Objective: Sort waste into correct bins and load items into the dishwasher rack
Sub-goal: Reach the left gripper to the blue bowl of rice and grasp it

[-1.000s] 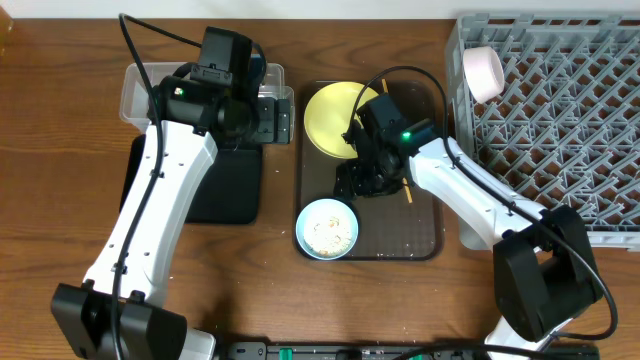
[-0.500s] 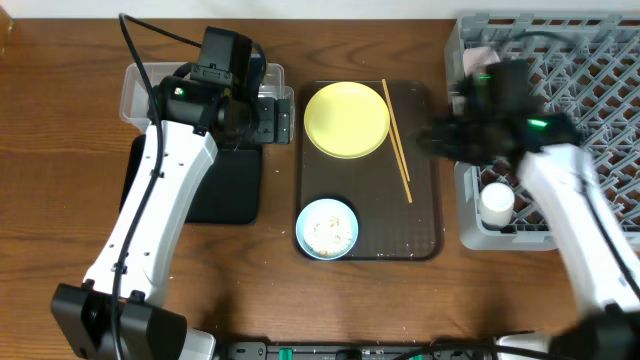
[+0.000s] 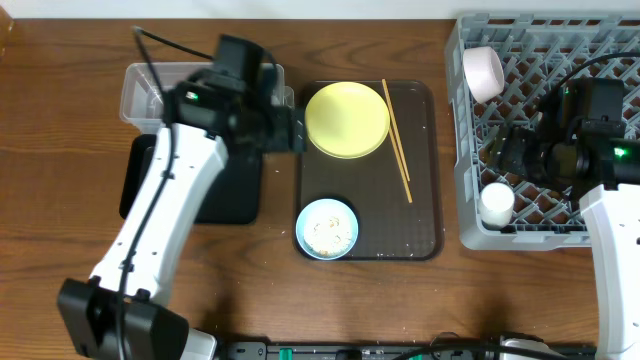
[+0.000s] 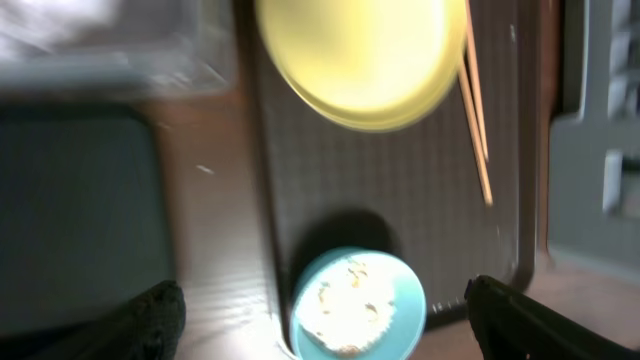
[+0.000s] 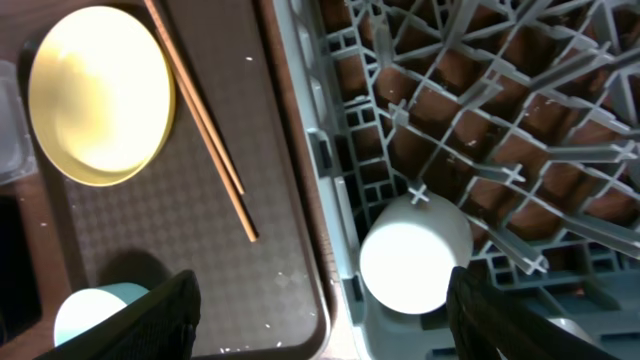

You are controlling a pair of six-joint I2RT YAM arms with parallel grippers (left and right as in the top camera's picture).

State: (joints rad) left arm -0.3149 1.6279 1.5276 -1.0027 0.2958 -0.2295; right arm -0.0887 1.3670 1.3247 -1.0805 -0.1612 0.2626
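Observation:
I will next lower my left gripper back and across the tray to the light blue bowl's rim facing the rack (image 4: 421, 301), where empty tray leaves a finger room.
My left gripper (image 3: 290, 127) is open and empty, above the left edge of the brown tray; in the left wrist view (image 4: 322, 298) its fingers flank a light blue bowl (image 4: 358, 305) holding rice scraps. The yellow plate (image 3: 346, 119) and chopsticks (image 3: 397, 140) lie on the tray. My right gripper (image 3: 507, 155) is open and empty over the grey rack (image 3: 600, 215). A small white cup (image 5: 415, 250) stands in the rack's front left corner, also seen overhead (image 3: 497, 203). A pale bowl (image 3: 483, 72) leans at the rack's back left. Wrapper and tissue are not visible.
The dark brown serving tray (image 3: 420, 215) lies mid-table with rice specks on it. A clear tub (image 3: 145, 90) stands at the back left, with the black tray (image 3: 200, 190) in front of it, partly under my left arm. The rack's upright tines (image 5: 480, 90) stand close together.
My right arm swung from the tray by the plate over to the rack and now hovers open; the white cup shows in the rack. My left gripper moved right toward the tray.

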